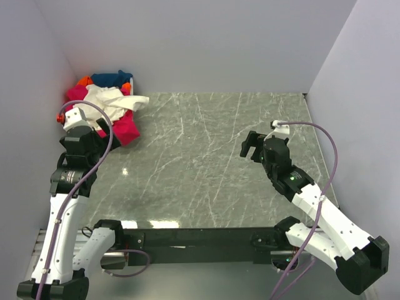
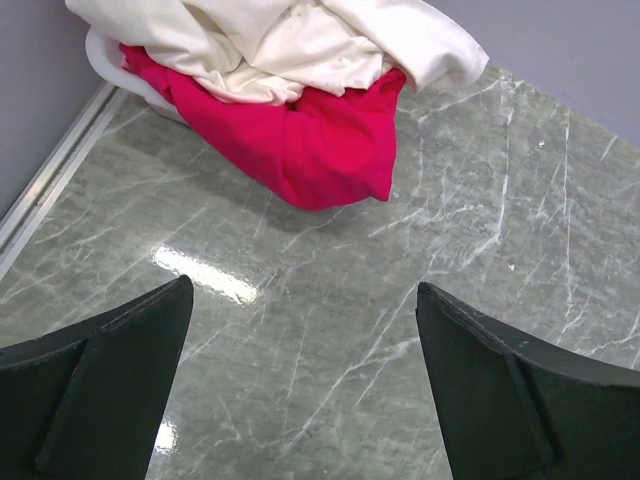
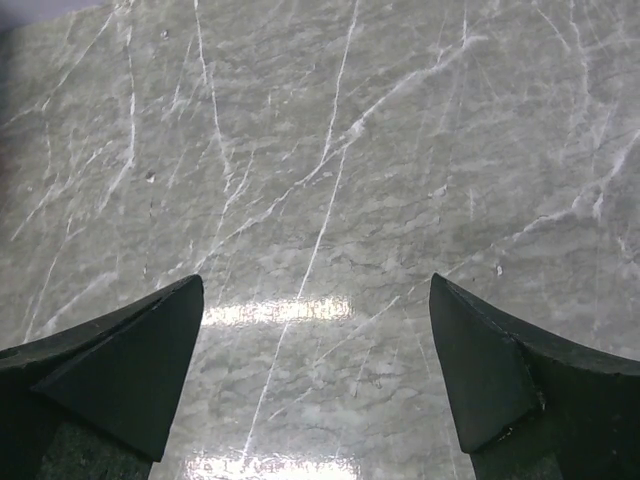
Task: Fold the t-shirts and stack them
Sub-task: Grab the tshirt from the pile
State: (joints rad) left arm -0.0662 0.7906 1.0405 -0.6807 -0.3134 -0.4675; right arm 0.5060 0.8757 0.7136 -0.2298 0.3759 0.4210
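My left gripper needs to reach outward next and go down onto the cream shirt's middle (image 1: pixel 102 97) (image 2: pixel 262 36), which is outward of it and below, because the cream shirt is on top of the heap.
The t-shirts lie in a heap in the far left corner. The cream one (image 1: pixel 114 100) is on top, the magenta one (image 1: pixel 127 129) hangs down in front, and dark blue (image 1: pixel 109 79) and orange (image 1: pixel 82 81) show behind. My left gripper (image 1: pixel 94 129) is open and empty just in front of the heap. In the left wrist view the cream shirt (image 2: pixel 270 35) and the magenta shirt (image 2: pixel 320 140) lie beyond the open left gripper (image 2: pixel 305 288). My right gripper (image 1: pixel 252 147) is open and empty above bare table at mid right; it also shows in the right wrist view (image 3: pixel 315 283).
A white basket rim (image 2: pixel 100 55) shows under the heap at its left. The grey marble table (image 1: pixel 206 162) is walled on the left, back and right. The left wall's base strip (image 2: pixel 50 185) runs close beside my left gripper.
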